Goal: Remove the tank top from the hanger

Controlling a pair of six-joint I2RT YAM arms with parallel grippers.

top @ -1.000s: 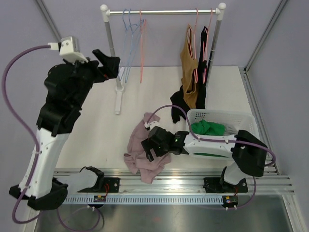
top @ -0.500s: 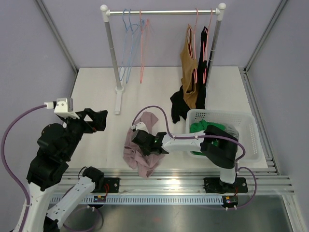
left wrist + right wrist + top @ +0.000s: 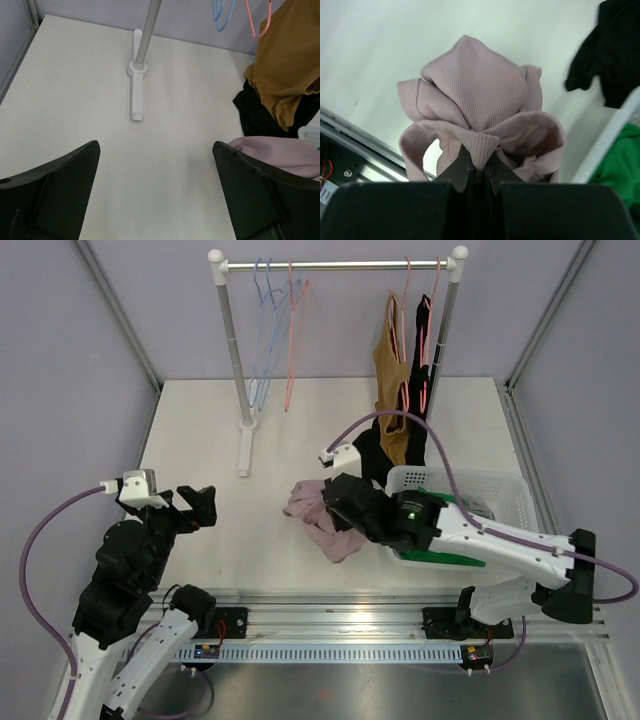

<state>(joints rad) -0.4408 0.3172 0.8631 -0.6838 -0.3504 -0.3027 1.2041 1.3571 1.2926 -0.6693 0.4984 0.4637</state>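
The right gripper swings to the right in the top view over the white basket (image 3: 498, 495) next, then down, as the bunched pink tank top (image 3: 323, 523) still hangs outside it.
My right gripper (image 3: 479, 167) is shut on a fold of the pink ribbed tank top (image 3: 480, 100). The top hangs bunched below it, off any hanger. From above, the pink tank top (image 3: 316, 514) is just left of the basket, with my right gripper (image 3: 338, 502) over it. Empty blue and pink hangers (image 3: 291, 335) hang on the left part of the rail. My left gripper (image 3: 203, 506) is open and empty, well above the table at front left. In the left wrist view my left gripper (image 3: 155, 146) frames bare table, with the pink top (image 3: 280, 156) at the right.
A brown top (image 3: 391, 390) and a black top (image 3: 421, 390) hang on hangers at the rail's right end. A white basket (image 3: 512, 490) holding a green garment (image 3: 620, 165) stands at the right. The rack's left post (image 3: 232, 340) and its foot (image 3: 136, 95) stand on the table.
My right gripper shut on the pink tank top and carried it up and right toward the basket. My left arm came down from the rack to the front left, still open.
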